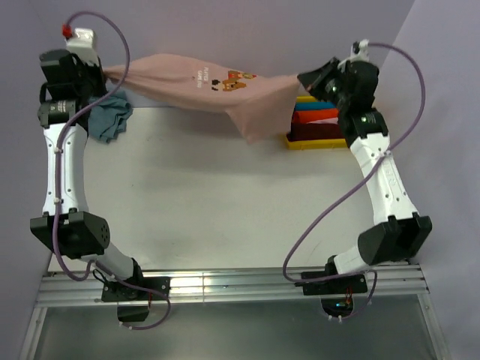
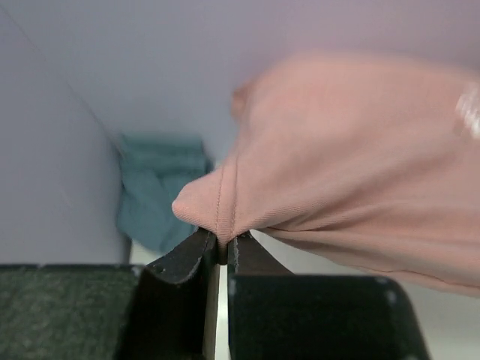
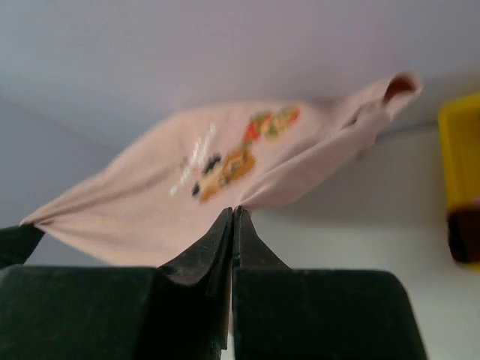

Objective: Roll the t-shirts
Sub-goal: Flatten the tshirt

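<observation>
I need to move my left gripper back and down to the bare tabletop and let go of the held end, because the pink t-shirt (image 1: pixel 196 84) is hanging stretched in the air.
A dusty pink t-shirt (image 1: pixel 196 84) with an orange-and-white chest print hangs stretched in the air across the far side of the table, a flap drooping at its right. My left gripper (image 1: pixel 106 75) is shut on its left end; in the left wrist view the pink t-shirt (image 2: pixel 352 165) is pinched between the closed tips of the gripper (image 2: pixel 222 244). My right gripper (image 1: pixel 301 79) is shut on its right end; in the right wrist view the pink t-shirt (image 3: pixel 225 161) fans out from the closed tips of the gripper (image 3: pixel 234 214).
A crumpled teal t-shirt (image 1: pixel 109 118) lies at the far left, also in the left wrist view (image 2: pixel 161 187). A yellow tray (image 1: pixel 300 142) with a stack of folded coloured shirts (image 1: pixel 315 116) stands at the far right. The purple back wall is close behind.
</observation>
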Available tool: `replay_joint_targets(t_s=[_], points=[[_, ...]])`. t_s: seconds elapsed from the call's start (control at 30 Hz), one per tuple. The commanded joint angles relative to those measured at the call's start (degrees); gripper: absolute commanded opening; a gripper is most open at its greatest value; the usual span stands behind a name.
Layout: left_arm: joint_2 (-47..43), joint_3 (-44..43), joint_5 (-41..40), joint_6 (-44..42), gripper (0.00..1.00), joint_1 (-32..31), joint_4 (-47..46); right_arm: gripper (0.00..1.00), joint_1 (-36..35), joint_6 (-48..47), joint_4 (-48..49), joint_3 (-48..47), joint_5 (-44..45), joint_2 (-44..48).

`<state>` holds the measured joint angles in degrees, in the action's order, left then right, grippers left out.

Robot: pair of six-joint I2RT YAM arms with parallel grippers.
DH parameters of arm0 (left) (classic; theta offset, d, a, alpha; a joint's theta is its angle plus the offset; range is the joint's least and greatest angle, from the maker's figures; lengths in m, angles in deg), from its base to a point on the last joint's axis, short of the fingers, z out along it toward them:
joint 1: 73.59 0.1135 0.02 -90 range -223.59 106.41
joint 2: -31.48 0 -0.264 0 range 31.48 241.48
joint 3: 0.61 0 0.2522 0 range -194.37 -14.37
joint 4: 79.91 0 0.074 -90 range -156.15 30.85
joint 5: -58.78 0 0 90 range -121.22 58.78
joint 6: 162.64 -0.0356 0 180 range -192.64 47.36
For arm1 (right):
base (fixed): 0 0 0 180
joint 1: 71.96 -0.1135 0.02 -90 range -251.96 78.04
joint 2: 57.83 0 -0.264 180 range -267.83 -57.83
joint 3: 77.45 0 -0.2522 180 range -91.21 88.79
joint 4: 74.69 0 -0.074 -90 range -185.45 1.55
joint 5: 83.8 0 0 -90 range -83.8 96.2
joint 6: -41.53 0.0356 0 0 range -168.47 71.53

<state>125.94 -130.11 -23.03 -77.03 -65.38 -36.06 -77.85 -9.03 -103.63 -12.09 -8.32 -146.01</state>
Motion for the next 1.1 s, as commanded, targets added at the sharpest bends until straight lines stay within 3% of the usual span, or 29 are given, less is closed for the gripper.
replay_joint_targets(t_s=[0.0, 0.27, 0.37, 0.67, 0.97, 1.07], points=[[-2.2, 15.2, 0.7, -4.4, 0.00, 0.1, 0.4, 0.00, -0.1, 1.0, 5.2, 15.7, -0.3, 3.9], [-11.3, 48.8, 2.9, -12.5, 0.00, 1.0, 0.4, 0.00, -0.9, 1.9, 7.4, 47.1, 1.5, 15.2], [-12.5, 55.2, 4.3, -14.7, 0.00, 1.3, 1.1, 0.00, -1.8, 2.0, 8.1, 54.7, 2.2, 16.5], [-16.9, 64.6, 5.2, -19.5, 0.02, 1.8, 4.2, 0.00, -9.0, 3.0, 7.7, 65.2, 12.0, 14.9], [-15.7, 66.5, 4.3, -22.6, 0.09, 2.8, 5.0, 0.00, -10.1, 3.4, 4.7, 63.8, 17.9, 14.4], [-15.4, 65.7, 5.0, -23.1, 0.18, 3.0, 6.2, 0.13, -10.1, 3.1, 3.1, 62.7, 19.0, 15.7]])
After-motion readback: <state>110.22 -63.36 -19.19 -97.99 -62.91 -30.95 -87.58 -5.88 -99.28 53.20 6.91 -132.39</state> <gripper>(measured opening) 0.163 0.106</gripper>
